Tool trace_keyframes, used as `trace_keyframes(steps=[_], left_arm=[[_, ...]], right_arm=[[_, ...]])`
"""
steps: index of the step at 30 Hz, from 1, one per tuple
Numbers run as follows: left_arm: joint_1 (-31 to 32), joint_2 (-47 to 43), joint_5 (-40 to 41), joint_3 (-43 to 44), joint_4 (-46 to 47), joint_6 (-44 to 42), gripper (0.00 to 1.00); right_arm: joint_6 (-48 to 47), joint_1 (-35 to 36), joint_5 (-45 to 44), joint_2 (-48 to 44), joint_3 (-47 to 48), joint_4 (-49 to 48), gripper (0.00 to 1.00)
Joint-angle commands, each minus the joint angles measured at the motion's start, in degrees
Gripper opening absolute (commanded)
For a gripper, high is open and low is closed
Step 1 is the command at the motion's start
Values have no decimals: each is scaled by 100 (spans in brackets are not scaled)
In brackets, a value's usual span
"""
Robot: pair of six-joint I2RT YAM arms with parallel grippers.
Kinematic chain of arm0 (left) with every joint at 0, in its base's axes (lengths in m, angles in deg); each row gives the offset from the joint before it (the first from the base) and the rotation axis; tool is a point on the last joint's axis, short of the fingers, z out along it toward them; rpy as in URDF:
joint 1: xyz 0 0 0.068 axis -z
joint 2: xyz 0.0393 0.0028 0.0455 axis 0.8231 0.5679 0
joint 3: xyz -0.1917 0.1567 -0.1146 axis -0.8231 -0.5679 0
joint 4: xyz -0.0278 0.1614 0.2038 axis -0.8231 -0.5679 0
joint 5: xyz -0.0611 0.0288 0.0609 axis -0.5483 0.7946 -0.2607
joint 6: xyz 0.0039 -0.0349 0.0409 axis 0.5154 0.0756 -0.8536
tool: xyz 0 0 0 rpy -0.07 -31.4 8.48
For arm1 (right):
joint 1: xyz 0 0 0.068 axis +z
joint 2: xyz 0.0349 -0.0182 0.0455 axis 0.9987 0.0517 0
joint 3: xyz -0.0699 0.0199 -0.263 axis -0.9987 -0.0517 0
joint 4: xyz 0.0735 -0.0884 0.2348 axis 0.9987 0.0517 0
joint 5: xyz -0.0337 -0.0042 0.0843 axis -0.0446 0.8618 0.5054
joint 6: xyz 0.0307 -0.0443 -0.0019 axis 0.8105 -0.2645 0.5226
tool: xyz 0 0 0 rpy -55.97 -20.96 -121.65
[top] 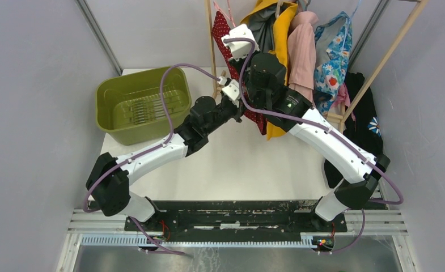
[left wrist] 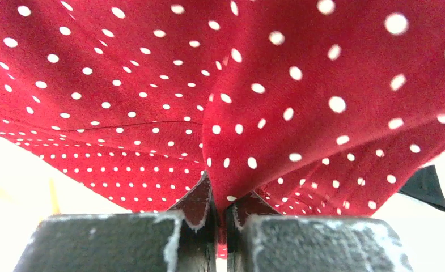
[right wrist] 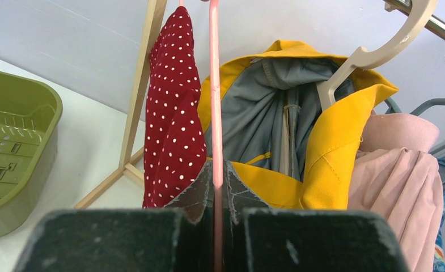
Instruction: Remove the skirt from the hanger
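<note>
My left gripper carries the skirt (top: 224, 35) over the green basket next, lowers and releases, since the basket stands empty to the gripper's left in the top view.
The skirt (top: 224, 35) is red with white dots and hangs at the left end of the clothes rack. It fills the left wrist view (left wrist: 299, 85). My left gripper (left wrist: 220, 199) is shut on a fold of its fabric; in the top view the left gripper (top: 234, 97) is at the skirt's lower part. The skirt also hangs left of a thin pink hanger (right wrist: 213, 85) in the right wrist view (right wrist: 174, 113). My right gripper (right wrist: 216, 175) is shut on that hanger's rod, high at the rack (top: 240, 42).
A green basket (top: 118, 93) sits on the table at the back left. The wooden rack post (top: 211, 39) stands beside the skirt. A yellow and grey jacket (top: 279, 34), a pink garment (top: 302, 48) and a blue floral garment (top: 333, 51) hang to the right, and a black one (top: 361, 113) lies on the table at the right.
</note>
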Motion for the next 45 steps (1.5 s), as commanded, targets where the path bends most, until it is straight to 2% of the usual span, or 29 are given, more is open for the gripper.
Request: trace_keyframes(steps=[1, 5, 11, 14, 18, 21, 25, 27, 34, 37, 40, 45], left_arm=[[12, -270, 834, 608, -1168, -344, 3], [11, -999, 1625, 527, -1891, -616, 3], [3, -2584, 3522, 354, -2730, -874, 3], [-7, -3117, 4433, 319, -2742, -1330, 3], [-112, -3208, 5141, 489, -2460, -2344, 3], [-722, -3055, 5068, 681, -2586, -2345, 3], [-2591, -2680, 3872, 1120, -3309, -1223, 3], [-3100, -2351, 3742, 1491, -3450, -1160, 3], [-3410, -1312, 4098, 2822, -3075, -1454, 3], [-3458, -856, 4559, 3320, -2804, -1912, 3], [-3795, -570, 4990, 3481, -2463, -2331, 3], [-4388, -418, 5116, 3620, -2491, -2200, 3]], right_arm=[[69, 41, -48, -329, 7, -572, 1], [-66, 41, -118, -299, -137, -765, 1], [-368, 3, -395, -143, -283, -1062, 1], [-328, -105, -556, -78, -299, -1138, 1], [-133, -233, -621, -21, -332, -1060, 1], [-49, -260, -624, -20, -366, -1025, 1], [-54, -269, -603, -97, -425, -1021, 1], [-89, -275, -611, -147, -474, -1050, 1], [-126, -326, -666, -364, -686, -1140, 1], [-109, -336, -664, -465, -836, -1153, 1], [-105, -386, -698, -592, -1004, -1203, 1], [-6, -577, -661, -744, -1150, -1146, 1]])
